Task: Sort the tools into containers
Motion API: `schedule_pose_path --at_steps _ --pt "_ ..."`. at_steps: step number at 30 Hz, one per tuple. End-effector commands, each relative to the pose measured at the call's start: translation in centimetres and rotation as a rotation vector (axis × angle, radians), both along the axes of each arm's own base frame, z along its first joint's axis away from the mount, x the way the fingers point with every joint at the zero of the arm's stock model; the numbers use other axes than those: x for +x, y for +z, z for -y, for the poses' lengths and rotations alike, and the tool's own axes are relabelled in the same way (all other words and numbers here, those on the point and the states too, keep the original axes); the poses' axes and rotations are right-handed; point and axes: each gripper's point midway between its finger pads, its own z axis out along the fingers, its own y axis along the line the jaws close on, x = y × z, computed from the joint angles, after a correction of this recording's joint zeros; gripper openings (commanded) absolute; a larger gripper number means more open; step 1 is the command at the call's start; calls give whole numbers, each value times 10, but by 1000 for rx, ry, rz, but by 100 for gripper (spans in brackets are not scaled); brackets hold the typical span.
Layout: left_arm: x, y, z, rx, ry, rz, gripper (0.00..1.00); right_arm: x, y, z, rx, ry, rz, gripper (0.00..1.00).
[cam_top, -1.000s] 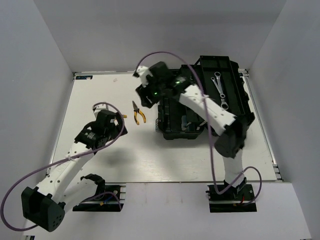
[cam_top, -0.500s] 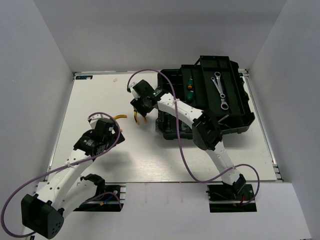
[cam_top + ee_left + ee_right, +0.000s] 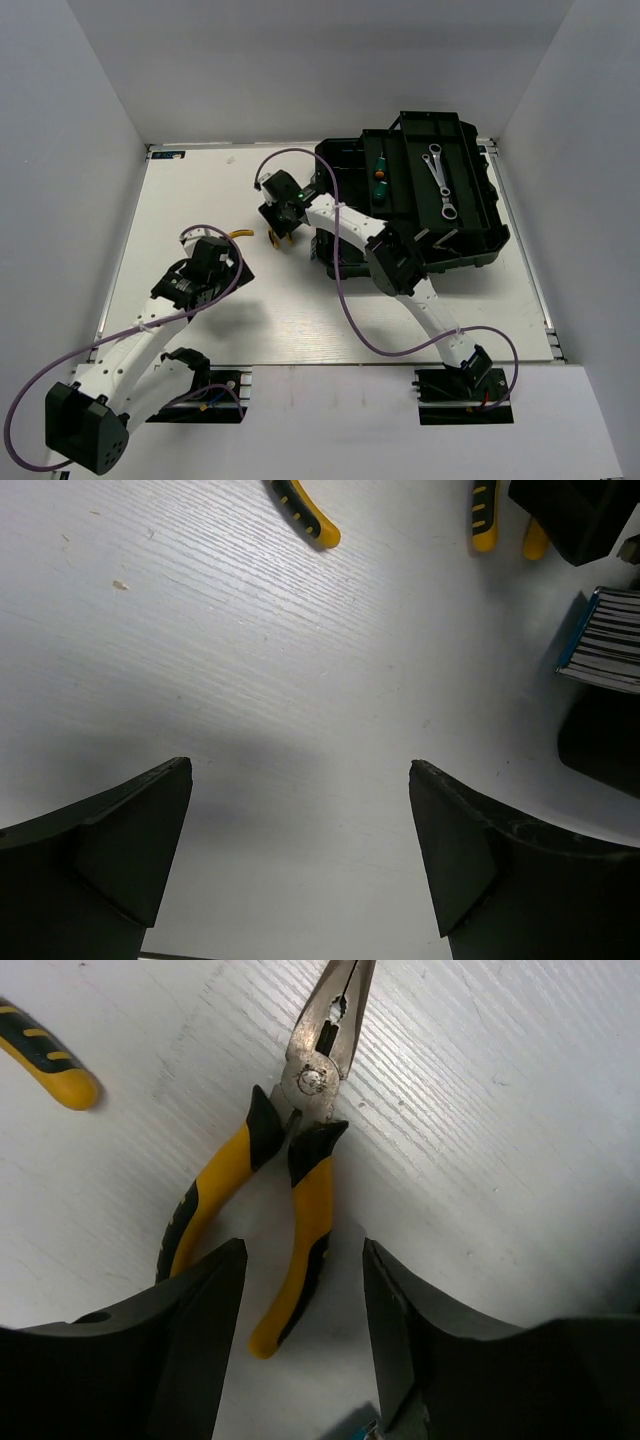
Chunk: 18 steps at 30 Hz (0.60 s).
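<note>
I should move my left gripper outward and down to the second yellow-and-black handle and close it there, because that tool is still on the tabletop outside the toolbox.
Yellow-handled pliers lie on the white table, handles toward my right gripper; in the top view only their handle tips show under it. My right gripper is open and low over them, one handle between the fingers and the other under the left finger. It sits left of the black toolbox. The open tray holds two green-handled screwdrivers and silver wrenches. My left gripper is open and empty above bare table, near-left of the pliers.
A second yellow-and-black handle lies left of the pliers; it also shows in the left wrist view and the top view. A striped label marks the toolbox side. White walls enclose the table.
My right arm has swung from above the toolbox down and left, lowering its open gripper onto the pliers. My left arm has drawn back slightly toward the near left.
</note>
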Motion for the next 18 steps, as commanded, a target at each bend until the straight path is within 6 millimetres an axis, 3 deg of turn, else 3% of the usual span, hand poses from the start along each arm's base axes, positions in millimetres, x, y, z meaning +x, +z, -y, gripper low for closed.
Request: schedule_pose_path --at_steps 1,2,7,10,13,15,16,18 --pt "6 3 5 -29 1 23 100 3 3 -7 29 -10 -8 54" --pt "4 0 4 -25 1 15 100 3 1 -5 27 -15 -14 50" --pt "9 -7 0 -5 31 0 100 -14 -9 3 41 6 -121 2" --pt "17 -14 -2 -10 76 -10 100 -26 -6 7 55 28 -170 0" --pt "24 -33 -3 8 109 -65 100 -28 12 9 57 56 -153 0" --pt "27 -48 -6 29 137 -108 100 -27 39 8 79 75 -119 0" --pt "33 -50 -7 19 155 -99 100 -25 66 7 110 82 -84 0" --pt "41 -54 -9 22 182 -101 100 -23 87 6 133 89 -51 0"
